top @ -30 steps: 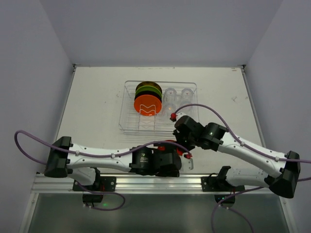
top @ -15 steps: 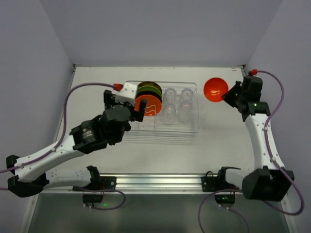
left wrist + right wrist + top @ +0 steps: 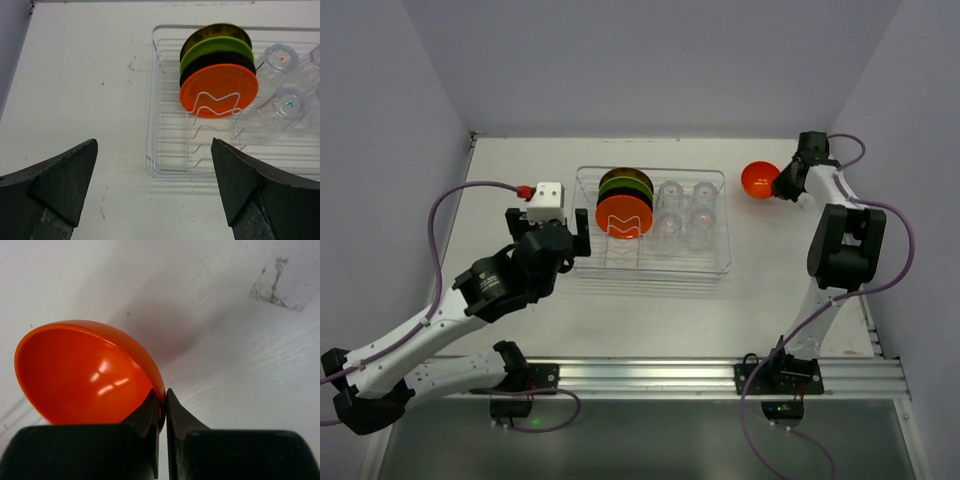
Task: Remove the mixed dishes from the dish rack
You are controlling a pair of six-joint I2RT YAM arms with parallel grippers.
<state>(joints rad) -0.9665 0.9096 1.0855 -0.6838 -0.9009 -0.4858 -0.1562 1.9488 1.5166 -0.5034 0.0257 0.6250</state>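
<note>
My right gripper moves down next, easing slightly toward the dish rack (image 3: 650, 272), and releases the orange bowl's rim. The orange bowl still hangs tilted just above bare table.
The dish rack (image 3: 650, 272), a clear tray with wire dividers, lies mid-table. Standing in it are an orange plate (image 3: 623, 216) with black, green and patterned plates behind it, and several clear glasses (image 3: 685, 215) to their right. My left gripper (image 3: 550, 232) hovers open and empty just left of the rack. In the left wrist view its gripper (image 3: 154, 142) frames the rack's near corner (image 3: 150, 170), with the orange plate (image 3: 219, 90) beyond. My right gripper (image 3: 782, 185) is at the far right of the table. It (image 3: 162, 392) is shut on the rim of the orange bowl (image 3: 85, 375), which is tilted just above the table (image 3: 758, 180).
White walls close in the table on the left, back and right. A dark scuff (image 3: 272, 287) marks the table beyond the bowl. Purple cables loop off both arms. An aluminium rail (image 3: 640, 375) runs along the near edge.
Both arms have left the front centre. The right arm carried the orange bowl to the far right corner. The left gripper reached the rack's left side, then drew back slightly.
</note>
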